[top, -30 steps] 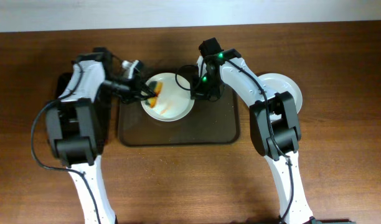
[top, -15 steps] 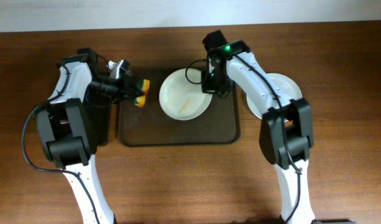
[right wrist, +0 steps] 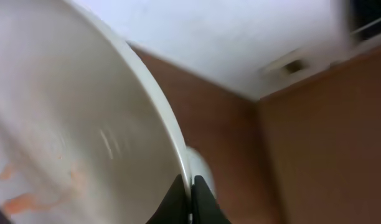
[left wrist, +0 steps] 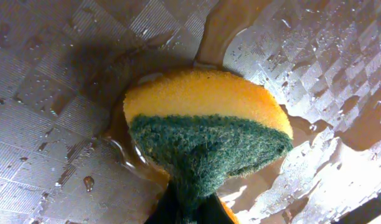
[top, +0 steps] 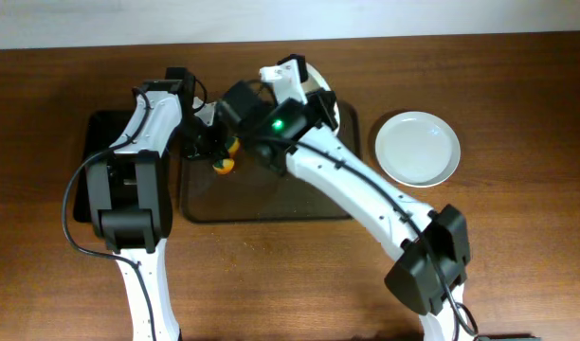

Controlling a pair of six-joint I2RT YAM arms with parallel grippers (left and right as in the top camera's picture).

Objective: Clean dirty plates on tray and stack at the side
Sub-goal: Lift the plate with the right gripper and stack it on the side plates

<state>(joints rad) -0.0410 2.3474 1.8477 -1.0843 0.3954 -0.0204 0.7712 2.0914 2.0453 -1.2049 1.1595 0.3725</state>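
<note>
I should next carry the tilted plate with my right gripper over the plain white plate [top: 418,149] beside the brown tray [top: 299,204]. Then my right gripper should turn level and bring the plate down on top.
My right gripper [right wrist: 190,186] is shut on the rim of a white plate [right wrist: 66,124], which it holds tilted on edge in the air. Faint orange smears show on the plate's face at the lower left. From overhead, that gripper [top: 309,97] and the plate's edge [top: 318,80] are above the far side of the dark brown tray [top: 299,204]. My left gripper [left wrist: 190,214] is shut on a yellow sponge with a green scouring face [left wrist: 206,118], pressed on the wet tray floor [left wrist: 47,155] at its left part [top: 224,163]. A plain white plate [top: 418,149] lies on the table right of the tray.
A smaller black tray [top: 89,166] lies left of the brown tray, under my left arm. My right arm stretches diagonally across the brown tray. Brown water pools around the sponge. The wooden table stretches out in front and to the right.
The right gripper has lifted the smeared plate off the tray, tipped it on edge and moved toward the tray's far side. The left gripper has brought the sponge down onto the tray floor.
</note>
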